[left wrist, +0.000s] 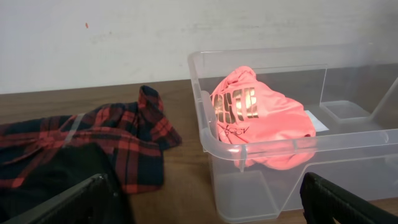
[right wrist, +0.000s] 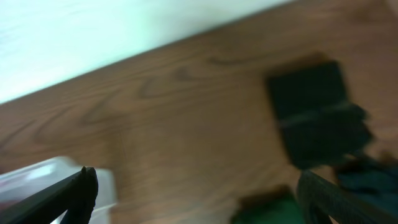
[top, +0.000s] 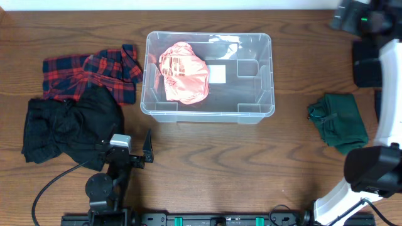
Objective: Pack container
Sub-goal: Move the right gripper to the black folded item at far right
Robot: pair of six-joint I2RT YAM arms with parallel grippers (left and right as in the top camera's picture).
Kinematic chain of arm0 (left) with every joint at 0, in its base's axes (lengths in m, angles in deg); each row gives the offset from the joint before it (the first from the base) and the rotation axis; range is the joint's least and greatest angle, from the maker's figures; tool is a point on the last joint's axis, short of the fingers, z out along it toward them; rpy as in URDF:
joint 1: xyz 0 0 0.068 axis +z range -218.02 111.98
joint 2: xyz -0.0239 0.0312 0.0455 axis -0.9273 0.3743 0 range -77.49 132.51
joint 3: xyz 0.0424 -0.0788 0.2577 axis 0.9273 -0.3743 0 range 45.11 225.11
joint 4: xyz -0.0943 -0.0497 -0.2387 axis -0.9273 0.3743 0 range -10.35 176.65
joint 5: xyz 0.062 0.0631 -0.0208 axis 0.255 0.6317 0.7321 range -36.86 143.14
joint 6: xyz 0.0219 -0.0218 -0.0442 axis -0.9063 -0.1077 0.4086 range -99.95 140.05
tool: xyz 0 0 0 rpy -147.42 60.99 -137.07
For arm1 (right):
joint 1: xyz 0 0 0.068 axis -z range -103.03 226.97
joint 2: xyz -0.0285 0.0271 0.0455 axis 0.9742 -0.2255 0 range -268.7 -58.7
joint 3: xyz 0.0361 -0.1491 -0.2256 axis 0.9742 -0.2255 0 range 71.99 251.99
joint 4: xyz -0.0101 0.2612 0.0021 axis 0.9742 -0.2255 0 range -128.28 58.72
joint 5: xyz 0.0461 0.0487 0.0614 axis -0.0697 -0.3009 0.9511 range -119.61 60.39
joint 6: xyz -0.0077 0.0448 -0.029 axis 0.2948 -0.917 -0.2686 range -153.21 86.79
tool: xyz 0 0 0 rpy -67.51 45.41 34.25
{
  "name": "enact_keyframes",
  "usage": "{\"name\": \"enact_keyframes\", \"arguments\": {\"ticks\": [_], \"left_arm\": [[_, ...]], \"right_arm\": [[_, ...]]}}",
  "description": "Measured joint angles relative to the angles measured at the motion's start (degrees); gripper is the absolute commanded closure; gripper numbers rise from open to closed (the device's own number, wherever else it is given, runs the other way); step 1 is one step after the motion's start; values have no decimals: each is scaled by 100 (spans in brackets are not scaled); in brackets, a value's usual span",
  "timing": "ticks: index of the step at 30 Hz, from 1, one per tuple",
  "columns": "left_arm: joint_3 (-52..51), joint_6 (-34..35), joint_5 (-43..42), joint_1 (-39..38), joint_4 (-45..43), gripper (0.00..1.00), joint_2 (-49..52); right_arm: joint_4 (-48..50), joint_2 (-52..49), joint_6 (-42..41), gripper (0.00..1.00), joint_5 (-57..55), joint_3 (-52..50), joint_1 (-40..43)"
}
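Next, my right gripper moves to the right in the overhead view and down onto the black folded garment (right wrist: 317, 118), because its open fingers hover over bare wood beside it.
The clear container (top: 254, 112) stands at the table's middle, with a white label (top: 217, 74) on its bottom. A crumpled pink garment (top: 183, 72) lies in its left half. In the left wrist view the container (left wrist: 261, 186) and the pink garment (left wrist: 261, 118) are straight ahead. My left gripper (top: 125, 149) is open and empty, low at the near left, by a black garment; its fingers (left wrist: 202, 199) frame the container's near corner. My right gripper (top: 349, 17) is at the far right, open and empty (right wrist: 196, 193) above bare wood; that view is blurred.
A red and navy plaid shirt (top: 88, 72) lies left of the container, also in the left wrist view (left wrist: 124, 137). A black garment (top: 69, 125) lies in front of it. A folded dark green garment (top: 339, 122) lies at the right. A cable runs at the near left.
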Motion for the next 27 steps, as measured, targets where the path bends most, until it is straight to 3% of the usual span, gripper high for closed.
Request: {"name": "enact_keyframes", "arguments": {"ticks": [11, 18, 27], "left_arm": [[0, 2, 0, 0, 0, 2, 0], [2, 0, 0, 0, 0, 2, 0], [0, 0, 0, -2, 0, 2, 0]], "right_arm": [[-181, -793, 153, 1, 313, 0, 1482], [57, -1687, 675, 1, 619, -35, 1974], [686, -2131, 1611, 1, 1300, -50, 2629]]}}
